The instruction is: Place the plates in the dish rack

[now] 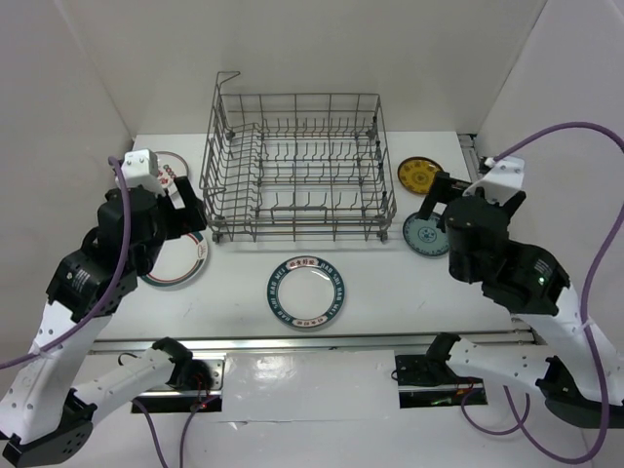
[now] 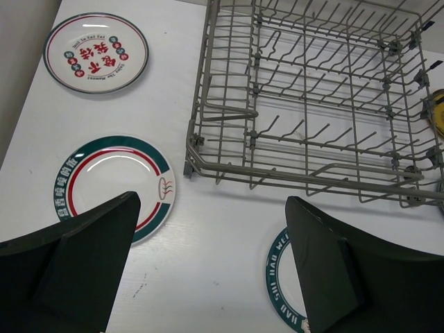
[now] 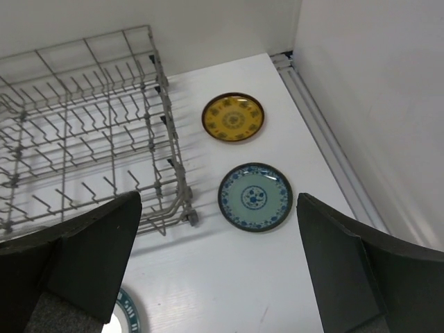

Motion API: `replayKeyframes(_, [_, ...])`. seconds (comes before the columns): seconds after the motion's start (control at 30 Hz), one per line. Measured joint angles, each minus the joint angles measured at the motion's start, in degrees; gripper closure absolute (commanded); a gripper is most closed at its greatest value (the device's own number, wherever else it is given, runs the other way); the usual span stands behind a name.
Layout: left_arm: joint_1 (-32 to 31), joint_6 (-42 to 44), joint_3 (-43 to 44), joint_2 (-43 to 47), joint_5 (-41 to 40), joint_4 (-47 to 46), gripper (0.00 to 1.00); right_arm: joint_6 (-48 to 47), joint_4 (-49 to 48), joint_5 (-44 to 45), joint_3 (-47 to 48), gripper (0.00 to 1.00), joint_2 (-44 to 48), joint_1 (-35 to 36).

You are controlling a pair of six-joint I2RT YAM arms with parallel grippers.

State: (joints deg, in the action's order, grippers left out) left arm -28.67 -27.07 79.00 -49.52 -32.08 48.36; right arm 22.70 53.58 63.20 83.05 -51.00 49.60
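My right gripper will next go outward and down onto the yellow plate's rail-side rim (image 1: 440, 170). The clear tabletop there leaves room for the fingers, away from the rack (image 1: 292, 230).
The empty grey wire dish rack (image 1: 292, 230) stands at the table's back centre. All plates lie flat on the table. The yellow plate (image 1: 416, 176) and the teal-blue patterned plate (image 3: 254, 196) lie right of the rack. The blue-lettered-rim plate (image 1: 306, 292) lies in front of it. The teal-rim plate (image 2: 114, 177) and the red-marked plate (image 2: 96, 53) lie to its left. My left gripper (image 2: 213, 201) is open and empty, above the table between the teal-rim and lettered plates. My right gripper (image 3: 220, 200) is open and empty above the teal-blue plate.
White walls close in the table at the back and both sides. A metal rail (image 3: 326, 132) runs along the right edge. The arms' bases and cables (image 1: 429, 370) sit at the near edge.
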Motion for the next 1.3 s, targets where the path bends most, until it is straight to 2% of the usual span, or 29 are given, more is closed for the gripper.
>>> replayKeyframes(0.13, [0.02, 0.0, -0.17, 0.52, 0.98, -0.28, 0.0, 0.02, -1.57, 1.05, -1.09, 0.0, -4.57, -0.02])
replayKeyframes(0.3, [0.0, 0.04, -1.86, 1.2, 2.97, -0.9, 0.0, -1.7, -6.62, 1.62, 1.55, 0.0, -16.55, -0.39])
replayKeyframes(0.4, [-0.07, 0.15, -3.72, 2.12, 4.07, -1.22, 0.0, -5.07, -9.25, -0.37, 7.87, 0.0, -24.39, -1.53])
replayKeyframes(0.47, [-0.28, 0.17, -4.28, 2.69, 4.66, -1.22, 0.0, -6.49, -10.27, -3.54, 16.0, 0.0, -30.16, -4.15])
replayKeyframes(0.53, [-0.44, 0.17, -4.44, 3.52, 5.14, -1.27, 0.0, -7.21, -13.05, -8.39, 20.37, 0.0, -34.07, -9.27])
replayKeyframes(0.73, [-0.52, 0.13, -3.78, 1.77, 5.38, -1.84, 0.0, -8.2, -17.33, -22.27, 20.26, 0.0, -38.64, -28.33])
replayKeyframes(0.93, [-0.52, 0.07, -2.12, -5.4, 8.09, -5.33, 0.0, -7.45, -27.93, -49.18, 10.25, 0.0, -36.94, -54.03])
replayKeyframes(1.0, [0.07, 0.09, -0.94, -8.09, 10.49, -6.8, 0.0, -6.58, -30.25, -54.77, 6.14, 0.0, -36.96, -61.0])
replayKeyframes(1.07, [1.18, 0.09, 0.68, -10.64, 13.51, -7.82, 0.0, -5.95, -31.67, -58.82, 3.98, 0.0, -38.07, -63.56])
replayKeyframes(1.17, [4.26, 0.15, 2.14, -13.51, 18.71, -10.95, 0.0, -5.53, -36.92, -65.59, 0.72, 0.0, -40.3, -63.43])
replayKeyframes(1.3, [9.09, 0.44, 0.55, -13.16, 25.31, -14.12, 0.0, -5.09, -42.6, -73.09, -5.2, 0.03, -42.03, -63.25])
